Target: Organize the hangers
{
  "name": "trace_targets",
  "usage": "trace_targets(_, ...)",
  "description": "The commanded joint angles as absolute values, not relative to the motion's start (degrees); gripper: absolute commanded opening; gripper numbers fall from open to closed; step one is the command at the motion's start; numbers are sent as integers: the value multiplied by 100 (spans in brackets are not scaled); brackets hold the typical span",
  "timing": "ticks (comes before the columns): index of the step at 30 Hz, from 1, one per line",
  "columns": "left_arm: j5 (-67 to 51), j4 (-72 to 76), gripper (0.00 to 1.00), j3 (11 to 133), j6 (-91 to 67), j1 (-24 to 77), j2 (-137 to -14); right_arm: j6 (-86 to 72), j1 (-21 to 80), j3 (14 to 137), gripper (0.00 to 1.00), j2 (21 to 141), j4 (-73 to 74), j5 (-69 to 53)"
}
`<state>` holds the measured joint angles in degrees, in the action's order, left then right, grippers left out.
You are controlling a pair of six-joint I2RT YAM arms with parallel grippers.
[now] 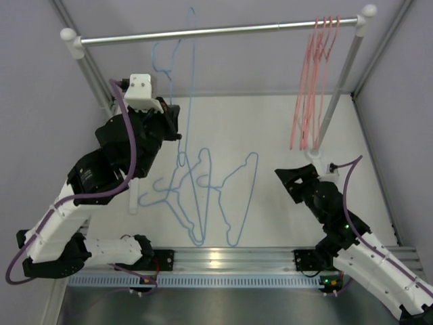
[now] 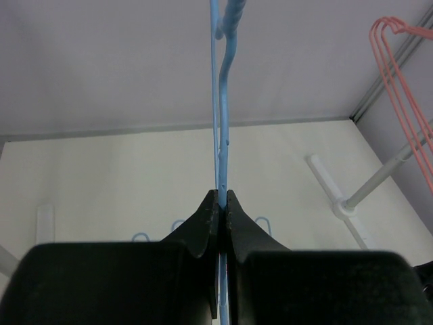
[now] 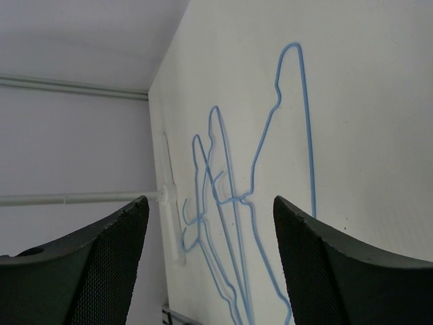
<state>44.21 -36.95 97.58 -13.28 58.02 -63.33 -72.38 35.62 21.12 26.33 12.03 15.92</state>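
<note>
Next, my left gripper will move outward toward the bar's bare end (image 1: 143, 36) and lower the light blue hanger's hook over it to release, since pink-red hangers occupy the bar's other end.
My left gripper (image 1: 174, 120) is shut on a light blue hanger (image 1: 191, 68), lifted off the table with its hook up by the silver rail (image 1: 223, 30). In the left wrist view the black fingers (image 2: 205, 220) pinch the blue wire (image 2: 223, 101) edge-on. More light blue hangers (image 1: 203, 196) lie overlapping on the table between the arms. Several pink-red hangers (image 1: 312, 81) hang at the rail's right end. My right gripper (image 1: 291, 177) is open and empty, low over the table on the right, facing the blue pile (image 3: 230, 203).
The rail rests on white posts at left (image 1: 86, 64) and right (image 1: 342, 88), the right post's foot (image 1: 316, 156) just beyond my right gripper. Grey walls close in behind and at both sides. An aluminium base rail (image 1: 223, 257) runs along the near edge.
</note>
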Motion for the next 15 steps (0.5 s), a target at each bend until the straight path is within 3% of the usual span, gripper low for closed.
trace_targets(1, 4263, -3928, 0, 10474, -897, 5748, -6582, -7084, 3639, 2426, 72, 2654, 1336, 1635)
trace_targets(8, 3921, -4578, 0, 11442, -896, 5538, -7285, -7093, 3639, 2452, 72, 2716, 1301, 1608)
trace_targets(15, 2998, -4834, 0, 11558, -1239, 4852, -7541, -7058, 3639, 2487, 72, 2681, 1283, 1608)
